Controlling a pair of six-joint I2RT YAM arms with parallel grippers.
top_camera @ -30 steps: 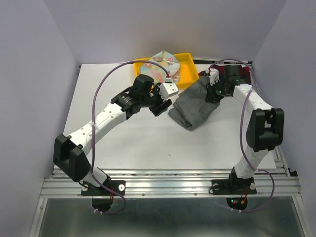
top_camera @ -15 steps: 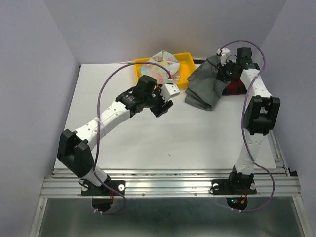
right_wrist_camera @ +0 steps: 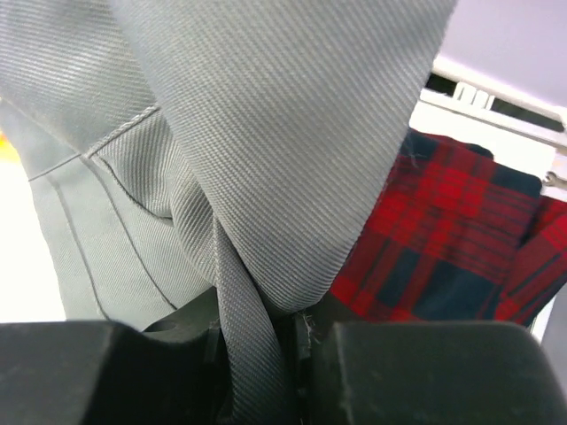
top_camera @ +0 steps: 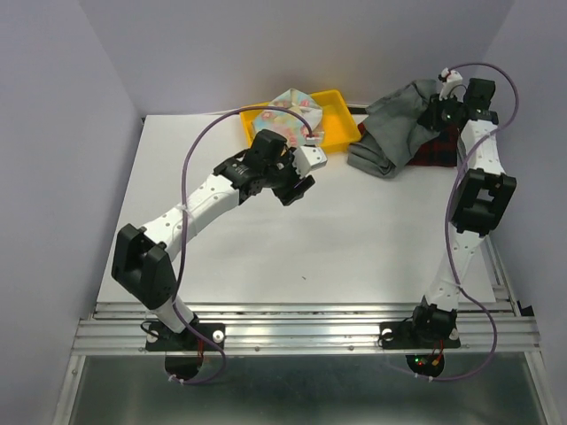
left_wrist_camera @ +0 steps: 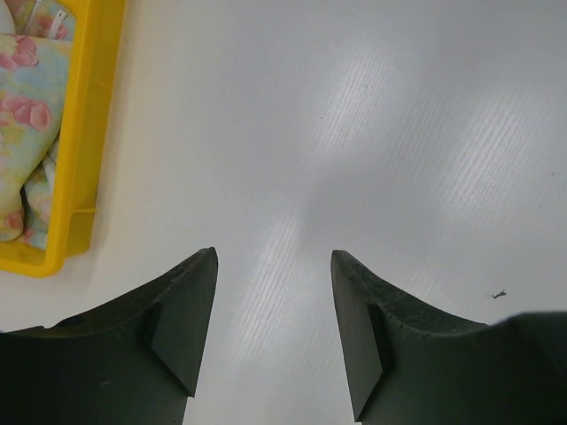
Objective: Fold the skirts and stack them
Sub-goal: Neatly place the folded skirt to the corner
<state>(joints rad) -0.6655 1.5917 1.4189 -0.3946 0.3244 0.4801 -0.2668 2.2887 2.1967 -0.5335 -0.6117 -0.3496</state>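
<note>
Next, my right gripper lowers the grey fold onto the red-and-black plaid skirt (top_camera: 443,147) (right_wrist_camera: 447,230) and releases it there, since that skirt lies below the gripper.
The grey skirt (top_camera: 394,131) hangs in a bunch at the back right, pinched in my right gripper (top_camera: 440,110), which is shut on a fold of it (right_wrist_camera: 257,354). Its lower end trails on the table. Beneath and behind it lies the red-and-black plaid skirt (top_camera: 443,147), also seen past the grey cloth (right_wrist_camera: 452,248). The pastel floral skirt (top_camera: 292,111) is heaped in the yellow tray (top_camera: 341,124); its edge shows at the upper left (left_wrist_camera: 27,115). My left gripper (top_camera: 294,189) hovers over bare table in front of the tray, open with nothing between its fingers (left_wrist_camera: 273,266).
The yellow tray's rim (left_wrist_camera: 84,133) lies just behind my left gripper. The white table top (top_camera: 301,248) spreads in front of both arms. Purple walls close in the back and both sides. A small dark speck (left_wrist_camera: 500,294) lies on the table.
My right gripper has lifted the grey skirt up and toward the back right corner, uncovering more table and hanging it over the plaid skirt. The left arm shifted slightly back and right.
</note>
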